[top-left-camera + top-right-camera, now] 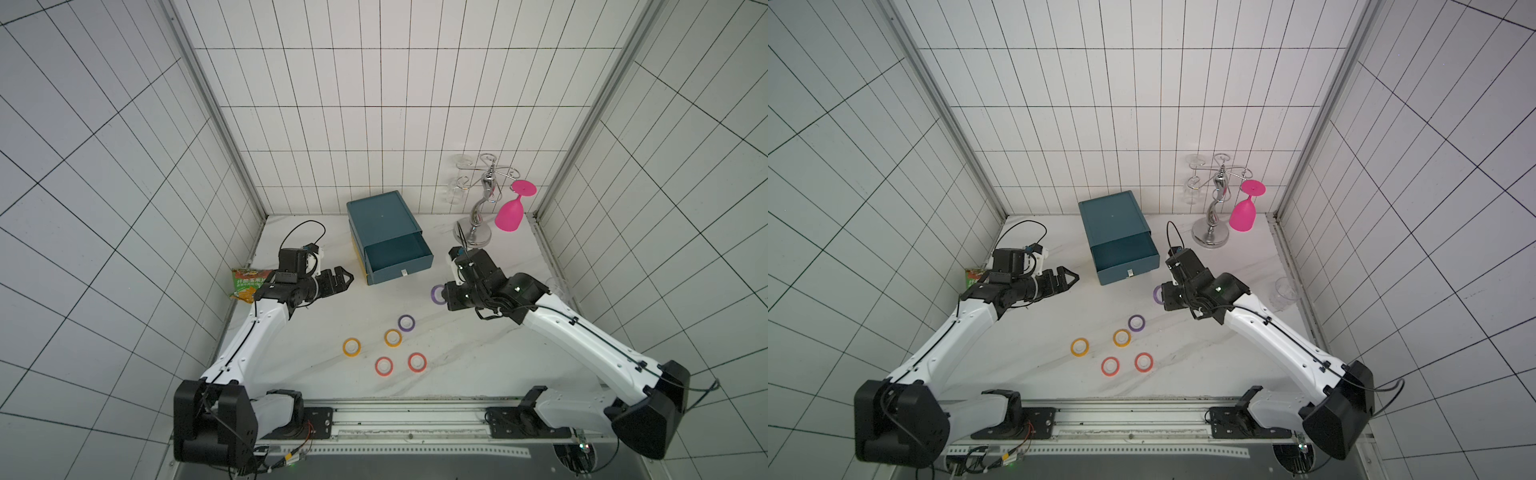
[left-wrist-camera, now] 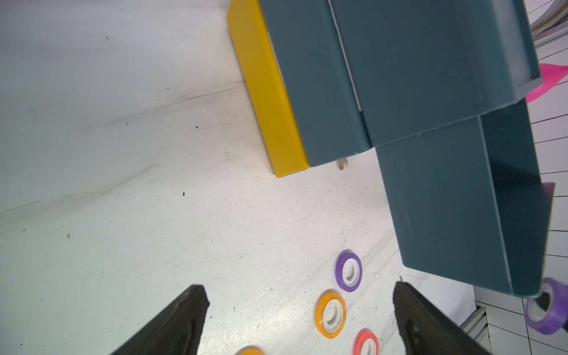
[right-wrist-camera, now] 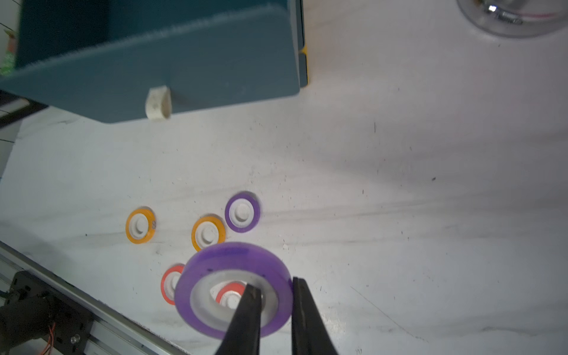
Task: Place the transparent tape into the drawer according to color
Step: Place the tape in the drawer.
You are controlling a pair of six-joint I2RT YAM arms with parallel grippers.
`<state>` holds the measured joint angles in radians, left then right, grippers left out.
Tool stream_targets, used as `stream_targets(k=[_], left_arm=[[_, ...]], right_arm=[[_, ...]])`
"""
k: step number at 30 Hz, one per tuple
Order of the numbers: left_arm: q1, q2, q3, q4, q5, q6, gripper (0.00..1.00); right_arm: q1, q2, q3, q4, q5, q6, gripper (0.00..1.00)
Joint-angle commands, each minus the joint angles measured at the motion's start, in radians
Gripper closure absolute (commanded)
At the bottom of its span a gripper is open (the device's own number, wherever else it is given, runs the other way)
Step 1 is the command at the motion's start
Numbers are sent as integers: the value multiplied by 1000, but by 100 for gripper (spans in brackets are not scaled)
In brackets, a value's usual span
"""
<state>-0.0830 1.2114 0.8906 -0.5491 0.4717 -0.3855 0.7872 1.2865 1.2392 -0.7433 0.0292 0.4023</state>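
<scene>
The robot's right gripper needs to carry the purple tape roll outward next, over the open inside of the pulled-out drawer (image 1: 403,252) (image 3: 192,8), and let go of it there, because that drawer is empty.
The teal drawer chest (image 1: 382,220) stands at the back middle with one drawer (image 1: 397,253) pulled out and nothing inside it. Right of that drawer's front, my right gripper (image 3: 275,284) is shut on a purple tape roll (image 3: 233,289), one finger through its hole and the other outside. In both top views the roll (image 1: 437,294) (image 1: 1158,294) shows above the table. On the table lie a purple roll (image 1: 406,323), two orange rolls (image 1: 392,338) (image 1: 351,347) and two red rolls (image 1: 384,366) (image 1: 417,362). My left gripper (image 1: 343,279) (image 2: 299,287) is open left of the chest, holding nothing.
A snack bag (image 1: 248,284) lies by the left wall behind my left arm. A silver glass rack (image 1: 478,216) with a pink goblet (image 1: 510,214) stands at the back right. A clear glass (image 1: 557,286) sits near the right wall. A metal rail (image 1: 407,419) runs along the front.
</scene>
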Motion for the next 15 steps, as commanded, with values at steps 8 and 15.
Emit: stream_targets(k=[8, 15], left_arm=[[5, -4, -5, 31, 31, -5, 2], [5, -4, -8, 29, 28, -6, 2]], right_arm=[[-34, 235, 337, 86, -3, -104, 100], [-44, 398, 494, 81, -18, -142, 100]])
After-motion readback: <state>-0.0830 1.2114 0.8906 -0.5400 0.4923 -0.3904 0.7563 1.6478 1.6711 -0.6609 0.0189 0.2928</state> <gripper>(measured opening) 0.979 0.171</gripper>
